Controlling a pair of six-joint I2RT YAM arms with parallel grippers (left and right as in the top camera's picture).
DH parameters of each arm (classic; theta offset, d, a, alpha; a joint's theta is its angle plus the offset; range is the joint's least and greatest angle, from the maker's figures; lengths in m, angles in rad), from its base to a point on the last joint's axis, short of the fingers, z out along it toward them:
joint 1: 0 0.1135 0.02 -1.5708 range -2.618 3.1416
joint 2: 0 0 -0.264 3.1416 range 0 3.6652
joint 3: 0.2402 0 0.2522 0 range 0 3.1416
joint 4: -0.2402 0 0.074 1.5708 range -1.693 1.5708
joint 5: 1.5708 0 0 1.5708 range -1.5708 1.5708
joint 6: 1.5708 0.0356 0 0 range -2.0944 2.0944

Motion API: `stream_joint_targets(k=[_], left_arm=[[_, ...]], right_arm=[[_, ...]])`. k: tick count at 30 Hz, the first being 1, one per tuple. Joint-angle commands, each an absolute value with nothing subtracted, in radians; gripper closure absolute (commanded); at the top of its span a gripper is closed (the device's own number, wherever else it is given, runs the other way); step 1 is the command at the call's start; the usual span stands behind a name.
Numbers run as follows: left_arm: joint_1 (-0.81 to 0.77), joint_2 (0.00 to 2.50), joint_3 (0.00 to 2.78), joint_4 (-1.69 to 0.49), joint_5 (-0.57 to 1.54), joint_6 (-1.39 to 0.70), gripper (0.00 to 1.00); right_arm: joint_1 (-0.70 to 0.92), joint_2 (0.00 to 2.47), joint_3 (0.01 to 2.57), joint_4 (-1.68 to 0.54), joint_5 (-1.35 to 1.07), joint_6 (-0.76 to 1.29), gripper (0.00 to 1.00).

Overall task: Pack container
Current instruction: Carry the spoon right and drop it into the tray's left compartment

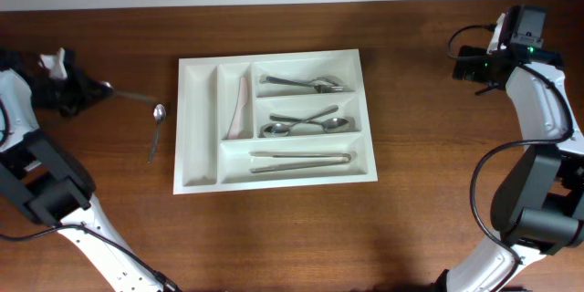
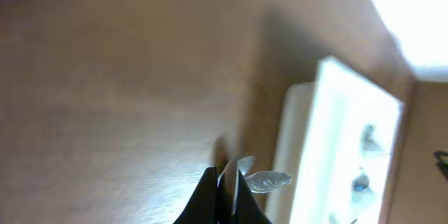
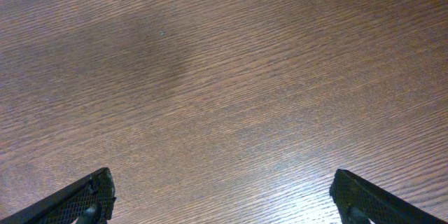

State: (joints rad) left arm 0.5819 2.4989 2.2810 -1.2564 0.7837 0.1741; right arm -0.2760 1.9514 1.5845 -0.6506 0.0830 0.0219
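My left gripper lifts next, turns while swinging toward the tray, then lowers over the far end of the tray's narrow section (image 1: 198,84) (image 2: 337,103), because that one is bare.
The white cutlery tray (image 1: 363,109) lies mid-table, and its edge also shows in the left wrist view (image 2: 301,147). It holds forks (image 1: 306,82), spoons (image 1: 306,126), long utensils (image 1: 301,160) and a pale pinkish piece (image 1: 240,109). Its leftmost narrow compartment is bare. My left gripper (image 1: 91,91) is far left of the tray and is shut on a thin silver utensil (image 1: 137,98), seen between the fingers in the left wrist view (image 2: 225,182). A loose spoon (image 1: 156,128) lies on the table between the gripper and the tray. My right gripper (image 3: 220,196) is open and empty over bare wood, far right of the tray (image 1: 467,62).
The brown wooden table (image 1: 292,237) reaches a pale wall at the back. Both arm bases and cables stand at the front corners, left (image 1: 55,192) and right (image 1: 534,201).
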Motion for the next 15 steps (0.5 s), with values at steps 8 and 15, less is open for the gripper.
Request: stream_joint_targets(k=[8, 15], left_arm=[[0.518, 2.513, 2.608, -1.402, 0.968, 0.281, 0.98], [0.43, 2.513, 2.645, -1.621, 0.831, 0.622, 0.98]], right_arm=[[-0.275, 1.954, 1.601, -0.651, 0.098, 0.023, 0.01], [-0.276, 1.954, 1.601, -0.651, 0.098, 0.023, 0.01]])
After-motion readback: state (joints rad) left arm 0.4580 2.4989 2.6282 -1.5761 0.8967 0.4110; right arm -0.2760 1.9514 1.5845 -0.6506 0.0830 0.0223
